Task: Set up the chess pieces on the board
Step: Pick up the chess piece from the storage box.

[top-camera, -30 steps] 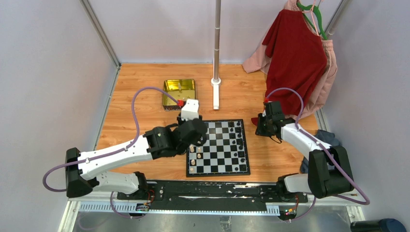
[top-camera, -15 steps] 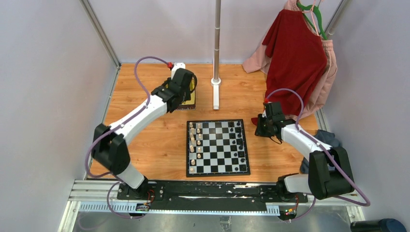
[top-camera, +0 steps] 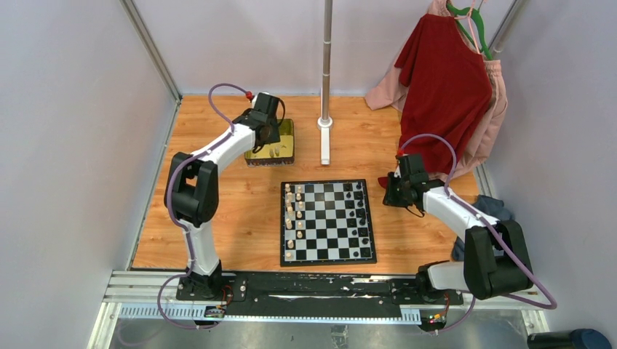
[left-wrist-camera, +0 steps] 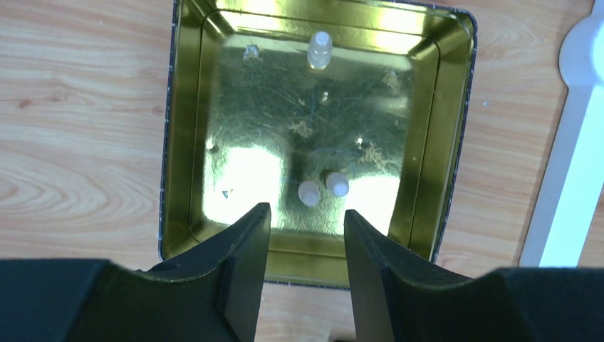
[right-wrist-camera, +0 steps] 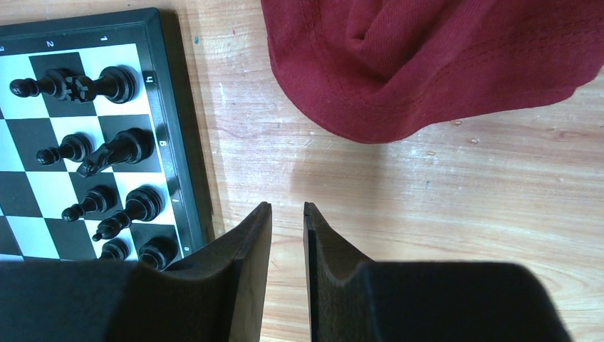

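Note:
My left gripper will next lower onto the pair's cream piece farther from the pole stand and close, as the piece stands below it, in line with its fingers.
The board [top-camera: 329, 221] lies at the table's middle. Cream chess pieces [top-camera: 294, 216] stand along its left columns and black ones [top-camera: 358, 211] along its right columns. My left gripper [top-camera: 271, 139] hangs over the gold tin [top-camera: 286, 131]. In the left wrist view it [left-wrist-camera: 305, 214] is open and empty above the tin's near wall [left-wrist-camera: 335, 249]. Three cream pieces lie in the tin, two together [left-wrist-camera: 322, 188] and one at the far end [left-wrist-camera: 320, 50]. My right gripper [right-wrist-camera: 286, 208] hovers over bare wood just right of the board [right-wrist-camera: 181, 142], jaws a narrow gap apart and holding nothing.
A white pole stand [top-camera: 325, 123] rises right of the tin, and its base shows in the left wrist view [left-wrist-camera: 577, 142]. Red clothing [top-camera: 447, 87] hangs at the back right, its hem close ahead of the right gripper [right-wrist-camera: 441, 64]. Black pieces [right-wrist-camera: 117, 82] line the board's right edge.
My left arm has swung from over the board's left side back to the gold tin and stretched out over it. The right arm has not moved.

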Motion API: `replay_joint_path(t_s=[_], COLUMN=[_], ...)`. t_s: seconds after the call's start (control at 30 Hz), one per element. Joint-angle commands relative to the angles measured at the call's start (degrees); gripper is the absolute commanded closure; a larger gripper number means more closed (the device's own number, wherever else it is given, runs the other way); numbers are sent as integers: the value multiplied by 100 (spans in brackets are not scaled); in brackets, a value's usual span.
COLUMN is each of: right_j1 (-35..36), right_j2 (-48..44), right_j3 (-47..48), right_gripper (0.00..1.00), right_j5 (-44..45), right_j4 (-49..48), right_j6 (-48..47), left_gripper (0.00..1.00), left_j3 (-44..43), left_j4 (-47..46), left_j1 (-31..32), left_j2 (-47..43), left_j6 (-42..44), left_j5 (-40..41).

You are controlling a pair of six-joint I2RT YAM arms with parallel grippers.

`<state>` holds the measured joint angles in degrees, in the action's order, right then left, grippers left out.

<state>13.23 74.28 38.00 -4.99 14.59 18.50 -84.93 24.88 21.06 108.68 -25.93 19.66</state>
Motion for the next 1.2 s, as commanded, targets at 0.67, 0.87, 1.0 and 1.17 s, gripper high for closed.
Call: replay_joint_path(t_s=[0.67,0.87,1.0,1.17], right_j1=[-56,-58,-57,-53], right_j2=[456,473,483,495], right_j3=[-13,5,-3,-3], right_gripper=[72,72,72,72], right_j5=[-73,-54,-63,-80], right_j4=[-77,-74,-86,-80], right_j6=[125,126,127,128], left_gripper=[60,62,64,64], left_j3=[-179,-123,-90,-80], left_j4=[-274,-267,-268,-265], left_j1=[-284,-295,-295,-298], left_j2=[697,758,776,822], left_j6=[54,58,45,28], left_j5=[-573,-577,-575,-577])
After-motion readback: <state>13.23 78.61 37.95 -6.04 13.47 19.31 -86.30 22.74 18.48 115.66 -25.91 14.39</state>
